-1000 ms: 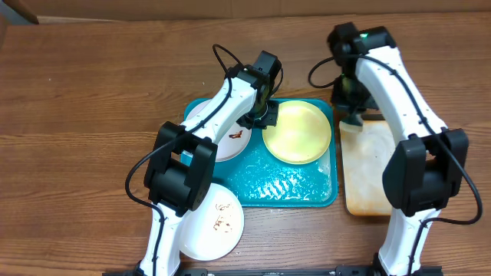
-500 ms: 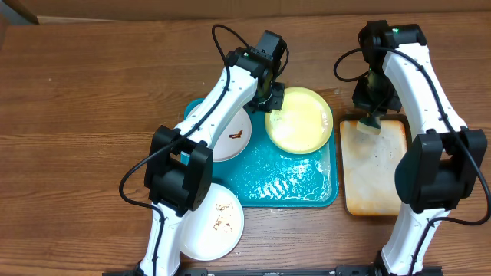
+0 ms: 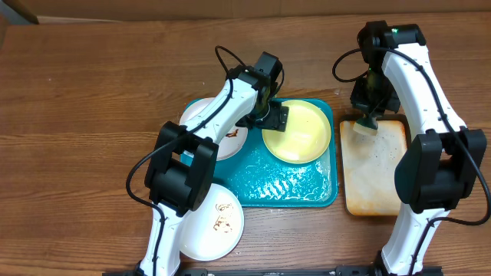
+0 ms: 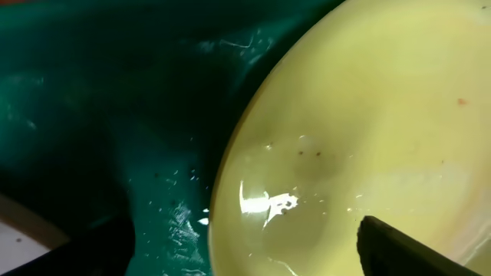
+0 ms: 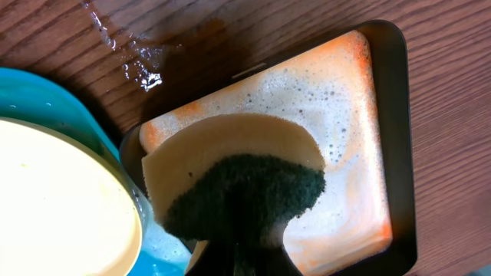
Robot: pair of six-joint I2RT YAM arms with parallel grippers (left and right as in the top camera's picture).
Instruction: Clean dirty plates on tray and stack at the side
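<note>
The yellow-green plate's rim (image 3: 265, 139) (image 4: 212, 244) is below and already between the two open fingers of my left gripper, so I should move my left gripper down next and pinch the plate's rim.
A pale yellow-green plate (image 3: 298, 132) lies at the back right of the teal tray (image 3: 291, 192). My left gripper (image 3: 275, 116) is open over the plate's left rim. In the left wrist view that rim (image 4: 230, 169) runs between the two dark fingers (image 4: 406, 249), and the wet plate surface (image 4: 368, 123) fills the frame. One white plate (image 3: 219, 142) with a brown smear sits at the tray's left end, partly under the left arm. Another smeared white plate (image 3: 216, 222) lies on the table. My right gripper (image 5: 245, 249) is shut on a green-and-yellow sponge (image 5: 245, 192).
A black-rimmed tray (image 3: 376, 165) with orange-stained foam stands right of the teal tray, under the sponge (image 3: 366, 125). Water is spilled on the wood (image 5: 138, 57) behind it. The teal tray's front half is wet and bare.
The left gripper has opened and let go of the yellow-green plate's rim, and the plate has settled back leftward. The right arm swung right with the sponge to above the foam tray, then held still.
</note>
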